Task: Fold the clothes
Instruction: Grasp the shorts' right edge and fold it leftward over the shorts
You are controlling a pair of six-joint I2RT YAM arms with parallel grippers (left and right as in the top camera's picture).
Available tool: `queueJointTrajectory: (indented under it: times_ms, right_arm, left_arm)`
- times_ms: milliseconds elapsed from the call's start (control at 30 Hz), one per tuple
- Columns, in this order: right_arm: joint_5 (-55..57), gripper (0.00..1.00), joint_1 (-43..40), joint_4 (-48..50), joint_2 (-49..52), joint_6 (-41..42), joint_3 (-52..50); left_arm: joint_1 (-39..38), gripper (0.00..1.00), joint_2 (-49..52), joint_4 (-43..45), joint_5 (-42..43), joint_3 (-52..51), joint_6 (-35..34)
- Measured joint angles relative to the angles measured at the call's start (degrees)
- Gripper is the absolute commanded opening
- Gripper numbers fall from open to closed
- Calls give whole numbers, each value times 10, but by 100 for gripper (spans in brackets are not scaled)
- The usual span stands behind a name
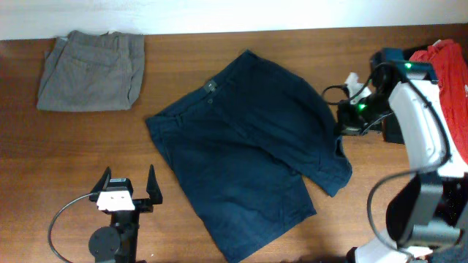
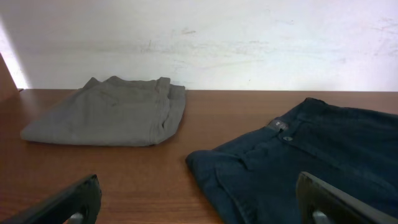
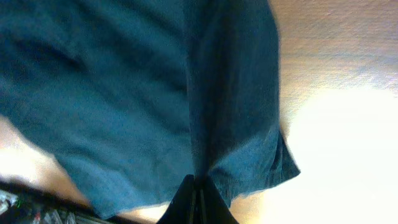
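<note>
Next, the right gripper carries the fold back and left in the overhead view and releases it over the near leg's outer edge [image 1: 203, 212], since that lies flat.
A large pair of dark navy trousers [image 1: 248, 153] lies spread at an angle across the middle of the wooden table [image 1: 73, 146]. My right gripper [image 1: 341, 128] is at the trousers' right edge. In the right wrist view it [image 3: 198, 186] is shut on a pinched fold of the navy cloth [image 3: 124, 81], which hangs lifted off the table. My left gripper [image 1: 129, 175] stands open near the front left, nothing between its fingers. In the left wrist view it [image 2: 198, 182] faces the trousers' waistband [image 2: 286, 134]. Folded grey-khaki trousers [image 1: 91, 71] [image 2: 112, 112] lie at the back left.
A red garment [image 1: 446, 58] lies piled with darker things at the far right, behind my right arm [image 1: 424, 124]. A grey cable [image 1: 62, 215] loops by the left gripper. A white wall [image 2: 217, 37] bounds the table's far edge.
</note>
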Motion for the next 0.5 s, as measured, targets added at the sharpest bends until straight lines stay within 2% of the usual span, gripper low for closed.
queueJointTrajectory:
  times_ms: [233,500]
  right_arm:
    - [-4,4,76,-81,-49,33,0]
    - [-26,4,176,-79,-50,75,0]
  left_arm:
    - [0,99,0,0,0,0,0]
    - [0,99,0,0,0,0,0]
